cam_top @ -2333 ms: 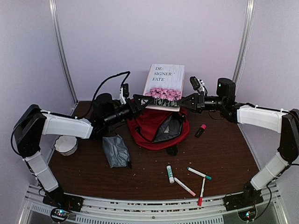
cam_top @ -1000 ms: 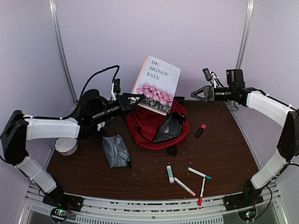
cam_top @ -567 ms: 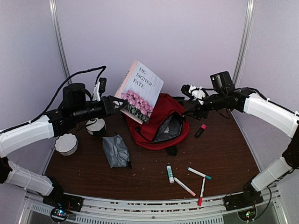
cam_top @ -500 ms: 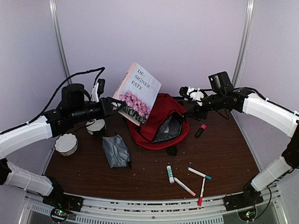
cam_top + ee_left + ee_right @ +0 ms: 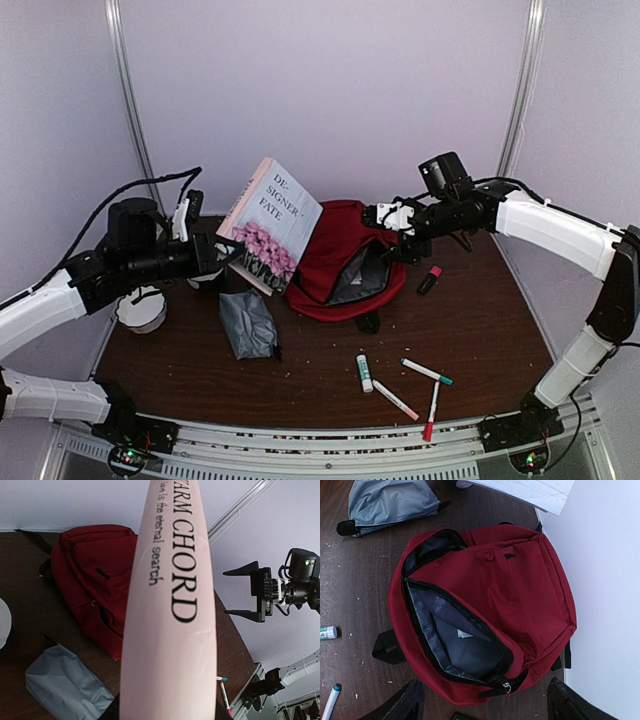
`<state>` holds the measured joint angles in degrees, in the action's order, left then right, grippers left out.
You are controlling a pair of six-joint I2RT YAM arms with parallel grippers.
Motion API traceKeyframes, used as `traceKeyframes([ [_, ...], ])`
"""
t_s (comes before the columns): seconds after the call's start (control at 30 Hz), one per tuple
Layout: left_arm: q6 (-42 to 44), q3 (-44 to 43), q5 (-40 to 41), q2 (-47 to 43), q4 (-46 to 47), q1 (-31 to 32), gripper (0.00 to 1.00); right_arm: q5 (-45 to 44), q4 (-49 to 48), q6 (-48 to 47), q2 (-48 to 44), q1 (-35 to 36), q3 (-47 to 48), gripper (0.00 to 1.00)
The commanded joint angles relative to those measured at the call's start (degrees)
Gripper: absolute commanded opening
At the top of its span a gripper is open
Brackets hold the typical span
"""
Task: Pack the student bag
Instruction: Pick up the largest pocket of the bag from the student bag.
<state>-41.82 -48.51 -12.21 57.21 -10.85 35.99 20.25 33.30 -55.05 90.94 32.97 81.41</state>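
Note:
Next, my right gripper moves down and to the left in the top view to close on the bag flap's zippered edge (image 5: 346,268) (image 5: 465,613), since it sags over the bag's opening.
The student bag (image 5: 340,262), red with black zipper trim, lies at the table's back middle, its main compartment unzipped and its grey lining (image 5: 465,650) showing. My left gripper (image 5: 228,258) is shut on a pink-spined book (image 5: 272,222) with flowers on its white cover, holding it tilted in the air left of the bag. In the left wrist view the book's spine (image 5: 170,610) hides my jaws. My right gripper (image 5: 386,228) hangs open and empty over the bag's right side; its fingers (image 5: 405,705) straddle the zipper end.
A small grey pouch (image 5: 247,322) lies front-left of the bag. A glue stick (image 5: 364,373) and three pens (image 5: 412,388) lie near the front edge. A red highlighter (image 5: 429,279) sits right of the bag. A white round container (image 5: 140,308) stands at far left.
My left arm has carried the book left, off the bag. My right gripper has opened wider and swung left and down over the bag.

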Motion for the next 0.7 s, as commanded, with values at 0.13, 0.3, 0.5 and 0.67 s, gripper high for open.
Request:
traceKeyframes([
  [0.13,1.91,1.76,1.75,-4.65,-2.67,-1.36,0.36,-7.88,1.86,-6.61,1.51,3.47,1.80,0.85],
  [0.3,1.98,2.55,2.36,-6.01,-4.99,-1.91,0.35,-12.01,3.08,-11.79,1.93,5.85,1.01,0.85],
  [0.5,0.86,4.46,2.80,-8.04,-5.17,-2.31,0.35,-16.18,0.10,-11.63,5.15,8.16,2.65,0.85],
  [0.67,0.84,3.94,2.88,-8.83,-6.92,-2.45,0.35,-17.75,1.23,-12.49,10.47,10.00,8.07,0.85],
])
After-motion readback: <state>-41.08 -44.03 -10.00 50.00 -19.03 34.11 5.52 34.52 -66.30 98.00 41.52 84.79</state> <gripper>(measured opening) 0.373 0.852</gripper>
